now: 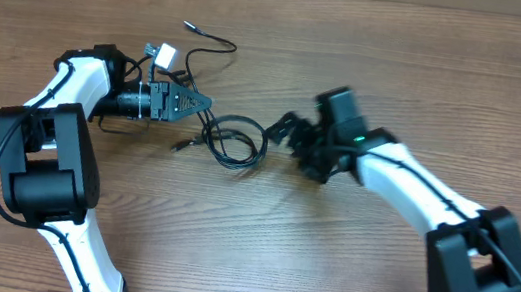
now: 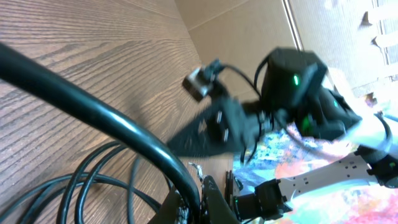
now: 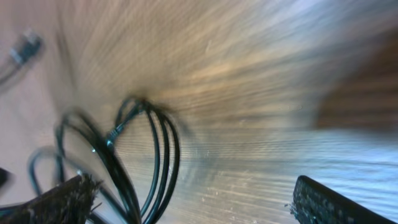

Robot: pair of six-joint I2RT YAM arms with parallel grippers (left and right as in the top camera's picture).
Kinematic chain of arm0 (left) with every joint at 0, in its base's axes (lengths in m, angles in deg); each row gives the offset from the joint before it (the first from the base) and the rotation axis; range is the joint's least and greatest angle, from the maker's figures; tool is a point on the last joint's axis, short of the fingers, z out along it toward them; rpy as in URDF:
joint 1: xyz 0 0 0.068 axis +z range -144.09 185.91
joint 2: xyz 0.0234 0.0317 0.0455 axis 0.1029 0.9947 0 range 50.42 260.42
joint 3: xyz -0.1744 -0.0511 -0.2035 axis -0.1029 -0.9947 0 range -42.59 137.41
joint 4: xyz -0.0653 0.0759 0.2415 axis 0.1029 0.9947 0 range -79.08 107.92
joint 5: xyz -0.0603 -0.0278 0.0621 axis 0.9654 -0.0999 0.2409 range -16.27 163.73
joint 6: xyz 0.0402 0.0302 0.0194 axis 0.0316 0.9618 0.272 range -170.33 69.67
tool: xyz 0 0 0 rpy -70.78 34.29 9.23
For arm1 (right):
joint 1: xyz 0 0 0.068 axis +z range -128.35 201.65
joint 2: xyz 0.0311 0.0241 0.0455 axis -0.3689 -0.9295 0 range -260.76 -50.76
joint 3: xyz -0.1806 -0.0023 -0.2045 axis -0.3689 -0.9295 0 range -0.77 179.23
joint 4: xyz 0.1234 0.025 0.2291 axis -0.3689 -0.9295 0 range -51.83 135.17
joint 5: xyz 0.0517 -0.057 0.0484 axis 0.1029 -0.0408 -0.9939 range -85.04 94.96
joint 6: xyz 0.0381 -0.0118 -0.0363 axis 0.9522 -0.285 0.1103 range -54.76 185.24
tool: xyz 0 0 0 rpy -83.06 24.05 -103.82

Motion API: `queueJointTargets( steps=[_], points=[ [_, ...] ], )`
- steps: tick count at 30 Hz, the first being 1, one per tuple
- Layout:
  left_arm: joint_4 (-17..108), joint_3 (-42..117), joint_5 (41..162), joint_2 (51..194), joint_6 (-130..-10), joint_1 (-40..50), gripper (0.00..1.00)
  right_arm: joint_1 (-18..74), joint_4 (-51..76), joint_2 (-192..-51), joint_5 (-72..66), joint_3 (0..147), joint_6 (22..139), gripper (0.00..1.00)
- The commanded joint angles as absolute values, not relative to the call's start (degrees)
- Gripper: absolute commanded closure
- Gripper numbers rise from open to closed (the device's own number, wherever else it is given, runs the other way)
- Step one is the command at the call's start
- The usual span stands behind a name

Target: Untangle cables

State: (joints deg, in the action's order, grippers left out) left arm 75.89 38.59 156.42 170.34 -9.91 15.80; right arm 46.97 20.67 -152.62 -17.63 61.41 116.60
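The piece of cable that slopes down to the loops will come free once my left gripper goes down to the tabletop [image 1: 189, 129] beside the coil and releases it.
Thin black cables [image 1: 236, 141] lie in a small coil of loops at the table's middle. One strand runs up-left to a silver-tipped end [image 1: 188, 27]. My left gripper [image 1: 197, 105] is shut on a cable strand just left of the coil. In the left wrist view the gripped strand [image 2: 118, 121] runs down between the fingers [image 2: 198, 202], with the loops [image 2: 68, 186] behind it. My right gripper [image 1: 283, 129] is open and empty at the coil's right edge. The blurred right wrist view shows the loops [image 3: 158, 149] by the left finger and open jaws [image 3: 193, 202].
A small white part [image 1: 162, 52] sits on my left gripper. A short loose cable end [image 1: 180, 143] lies left of the coil. The wooden table [image 1: 325, 266] extends all round. Cardboard [image 2: 249, 31] stands behind the table in the left wrist view.
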Motion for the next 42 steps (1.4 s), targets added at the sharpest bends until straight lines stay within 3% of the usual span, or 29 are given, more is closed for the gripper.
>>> queueJointTargets(
  steps=[1, 6, 10, 13, 15, 18, 20, 23, 28, 32, 42],
  points=[
    [76.04, 38.92, 157.89, 171.04, -7.92, 16.04, 0.96, 41.70, 18.01, -149.87, -23.29, 62.59, 117.60, 0.00],
    [76.07, 38.90, 158.91, 171.06, -16.90, 16.02, 0.96, 41.86, 10.97, -149.87, -14.11, 62.17, 125.58, 0.01],
    [76.00, 38.92, 158.83, 171.06, -29.69, 16.02, 0.96, 44.57, 13.33, -149.87, -12.73, 60.42, 125.34, 0.17],
    [75.59, 38.90, 158.24, 171.04, -31.39, 16.06, 0.96, 46.91, 15.23, -149.87, -12.71, 60.34, 110.19, 0.16],
    [75.06, 38.90, 157.97, 171.06, -32.90, 16.06, 0.96, 46.78, 12.11, -149.63, -14.53, 60.69, 94.15, 0.16],
    [72.81, 38.90, 156.36, 171.06, -40.00, 16.06, 0.96, 44.17, 9.61, -147.57, -20.32, 61.34, 85.36, 0.16],
    [70.01, 38.90, 152.68, 171.06, -48.90, 16.08, 0.96, 43.52, 10.36, -146.19, -26.18, 61.34, 76.23, 0.14],
    [66.54, 38.92, 148.55, 171.06, -71.61, 16.06, 0.96, 43.96, 10.36, -145.71, -37.43, 61.34, 63.77, 0.12],
    [65.90, 38.90, 148.14, 171.06, -90.21, 15.51, 0.96, 47.32, 14.90, -146.02, -31.57, 59.59, 63.24, 0.13],
    [65.71, 38.92, 148.36, 171.06, -101.14, 15.62, 0.96, 51.87, 26.12, -146.02, -27.95, 55.02, 64.16, 0.18],
    [64.31, 38.92, 157.58, 171.06, -103.04, 15.58, 0.96, 57.94, 47.47, -152.55, -6.77, 52.10, 87.81, 0.25]
  ],
)
